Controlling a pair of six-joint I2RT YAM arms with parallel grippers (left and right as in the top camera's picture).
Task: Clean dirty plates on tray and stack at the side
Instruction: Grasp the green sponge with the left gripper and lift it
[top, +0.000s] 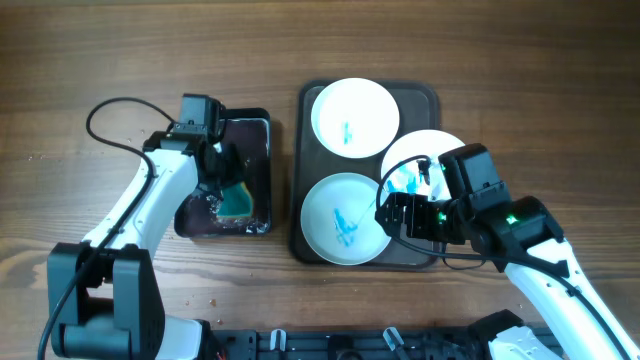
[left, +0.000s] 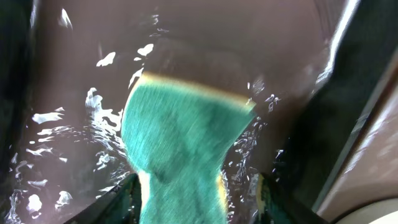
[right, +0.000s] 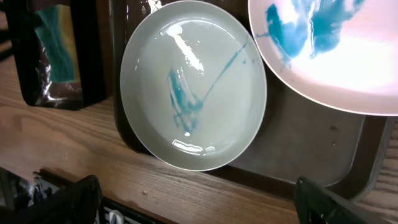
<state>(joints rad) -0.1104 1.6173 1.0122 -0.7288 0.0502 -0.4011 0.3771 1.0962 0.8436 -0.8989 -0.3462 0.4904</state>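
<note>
I will lower my right gripper onto the near smeared plate's rim (top: 387, 232) (right: 262, 112) there next.
Three white plates lie on the dark brown tray (top: 418, 100). The far plate (top: 352, 113) and the near-left plate (top: 343, 218) (right: 193, 87) carry teal smears. The right plate (top: 428, 150) (right: 336, 50) is smeared too, and its edge reaches over the tray's right rim. My right gripper (top: 392, 215) (right: 199, 205) hangs open above the tray's near edge, holding nothing. My left gripper (top: 218, 178) (left: 193, 199) is over the small black tray (top: 255, 130). Its jaws are open around a wet green-and-yellow sponge (top: 238, 203) (left: 180, 130), with a gap on the right side.
The small black tray holds shallow water and stands left of the brown tray, with a narrow strip of wooden table (top: 285, 150) between them. In the right wrist view it shows at the upper left (right: 93, 62). Bare wood surrounds both trays.
</note>
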